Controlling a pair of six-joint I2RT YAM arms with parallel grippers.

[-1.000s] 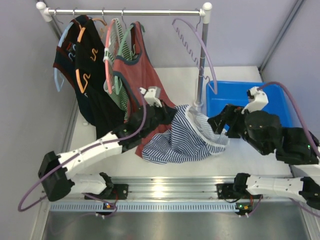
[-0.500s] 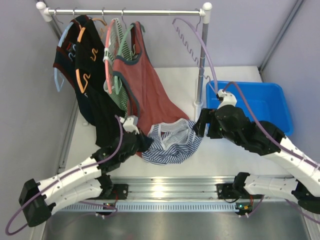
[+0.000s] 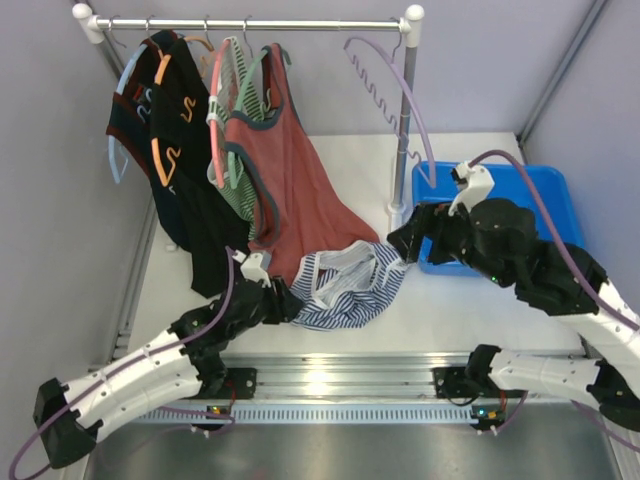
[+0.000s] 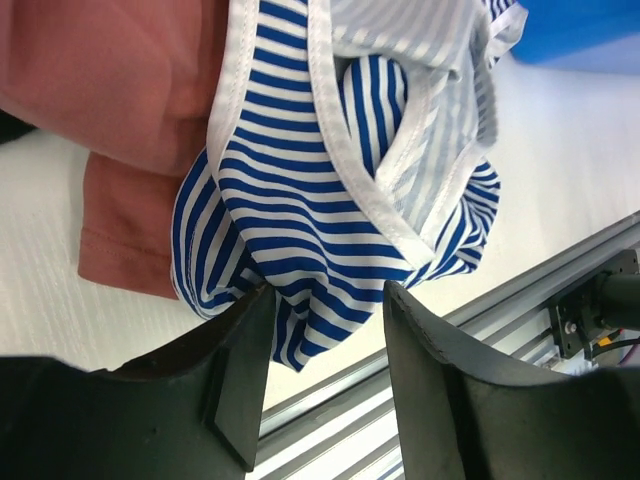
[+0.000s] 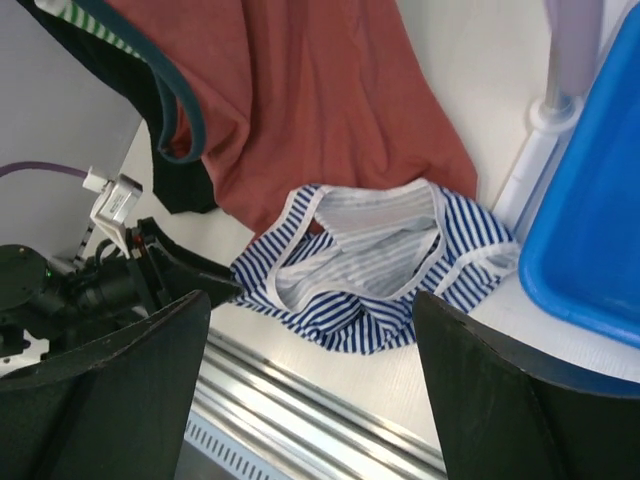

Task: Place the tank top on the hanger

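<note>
The lilac hanger's arm (image 3: 416,110) hangs bare, outward of and above the tank top. My right gripper will next swing outward and up from the tank top and close on the hanger's arm.
The navy-and-white striped tank top (image 3: 345,290) lies crumpled on the white table, partly on top of the hem of a rust-red top. My left gripper (image 3: 290,302) is at its near-left edge and stands open. In the left wrist view the tank top (image 4: 300,180) has its lowest fold hanging between the fingertips of the left gripper (image 4: 325,300), unclamped. My right gripper (image 3: 405,240) hovers open above the tank top's right side, and its view looks down on the tank top (image 5: 370,260). The lilac hanger (image 3: 377,95) hangs bare from the rail's right end.
The rust-red top (image 3: 290,180) and several dark and green-striped garments hang on the rack (image 3: 250,24). Its right pole (image 3: 403,150) stands just behind the tank top. A blue bin (image 3: 540,195) sits at the right. A metal rail (image 3: 330,385) runs along the near edge.
The left gripper has opened and let go of the tank top, which now lies slack on the table. The left arm drew back to the near left. The right arm shifted left.
</note>
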